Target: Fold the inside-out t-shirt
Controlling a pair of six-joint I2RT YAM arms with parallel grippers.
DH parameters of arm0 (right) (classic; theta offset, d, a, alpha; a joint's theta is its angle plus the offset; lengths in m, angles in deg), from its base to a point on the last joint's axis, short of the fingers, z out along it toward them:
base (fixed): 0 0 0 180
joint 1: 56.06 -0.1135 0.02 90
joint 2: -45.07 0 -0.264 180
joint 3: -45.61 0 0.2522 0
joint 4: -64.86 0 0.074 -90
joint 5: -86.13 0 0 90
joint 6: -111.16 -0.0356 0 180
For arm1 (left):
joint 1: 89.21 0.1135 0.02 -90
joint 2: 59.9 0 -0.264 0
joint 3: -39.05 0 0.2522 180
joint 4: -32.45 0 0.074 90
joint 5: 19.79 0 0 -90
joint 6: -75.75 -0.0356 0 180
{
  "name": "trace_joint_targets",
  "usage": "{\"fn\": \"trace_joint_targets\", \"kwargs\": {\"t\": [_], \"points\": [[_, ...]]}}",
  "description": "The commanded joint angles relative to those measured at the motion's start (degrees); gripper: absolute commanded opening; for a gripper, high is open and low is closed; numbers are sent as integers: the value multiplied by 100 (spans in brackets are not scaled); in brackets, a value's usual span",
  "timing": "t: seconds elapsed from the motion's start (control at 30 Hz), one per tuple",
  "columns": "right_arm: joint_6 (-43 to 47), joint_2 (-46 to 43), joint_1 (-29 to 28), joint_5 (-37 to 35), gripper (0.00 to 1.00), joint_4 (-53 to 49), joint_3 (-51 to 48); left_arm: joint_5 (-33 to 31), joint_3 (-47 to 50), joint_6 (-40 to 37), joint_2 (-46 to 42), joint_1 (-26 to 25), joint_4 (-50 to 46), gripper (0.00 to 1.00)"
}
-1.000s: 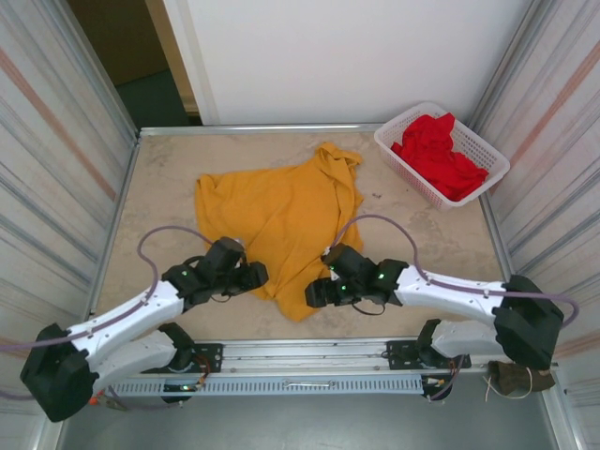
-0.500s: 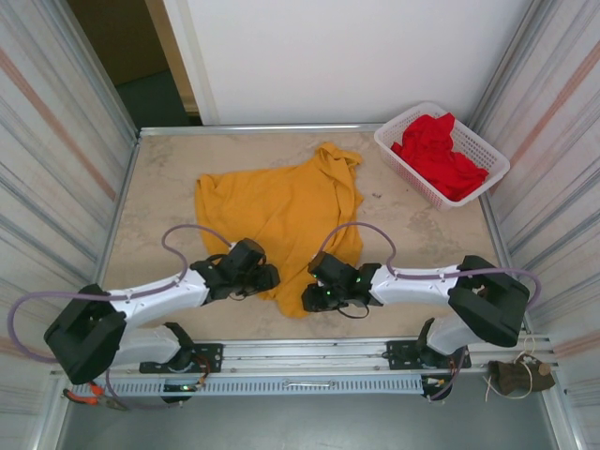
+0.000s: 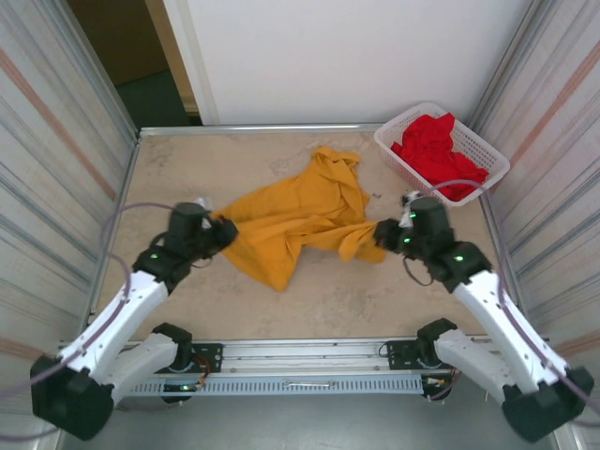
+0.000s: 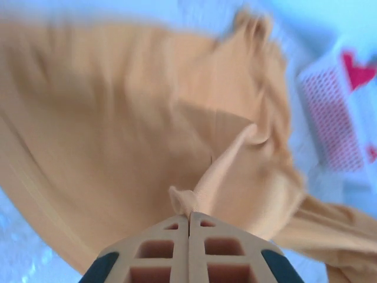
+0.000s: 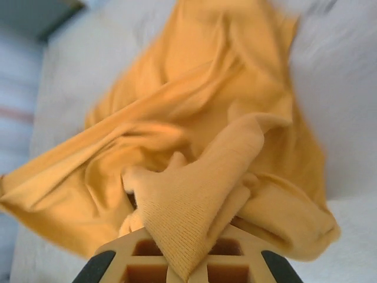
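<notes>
The t-shirt (image 3: 300,220) sags in folds, so my left gripper will next go up and outward, away from my right gripper. Then it will let go of the t-shirt's edge while still high above the tabletop, so that the edge drops.
The inside-out t-shirt (image 3: 300,220) is mustard yellow and hangs stretched between my two grippers above the middle of the table, its lower part sagging to a point near the front. My left gripper (image 3: 221,228) is shut on the shirt's left edge; in the left wrist view a pinch of cloth (image 4: 187,200) sticks out of the closed jaws. My right gripper (image 3: 382,232) is shut on the shirt's right edge, and a fold of the t-shirt (image 5: 194,206) drapes over its fingers. No print shows on the cloth.
A white plastic basket (image 3: 485,178) with a red garment (image 3: 437,150) stands at the back right corner, close behind my right arm. Striped curtains line both sides of the beige table (image 3: 169,169).
Both grippers closed on the shirt's near edge, then swung apart and away from the bases, lifting and stretching the shirt between them. The cloth no longer lies flat.
</notes>
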Motion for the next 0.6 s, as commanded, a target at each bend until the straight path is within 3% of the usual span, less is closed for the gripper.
{"fn": "trace_joint_targets", "kwargs": {"t": [0.0,0.1,0.23,0.37,0.57], "points": [[646,-130,565,397,0,-1072,568,1120,-286,-417,-72,901,-307,0],[842,-61,776,453,0,-1277,1063,1707,-540,-394,96,1468,-128,0],[1096,150,889,321,0,-1361,1751,1994,-1087,-385,394,1755,168,0],[1275,456,1132,-119,0,-1301,2503,2017,-1938,-168,926,1946,610,0],[1063,866,2055,-254,0,-935,3648,1757,-3704,97,1893,2318,918,0]]}}
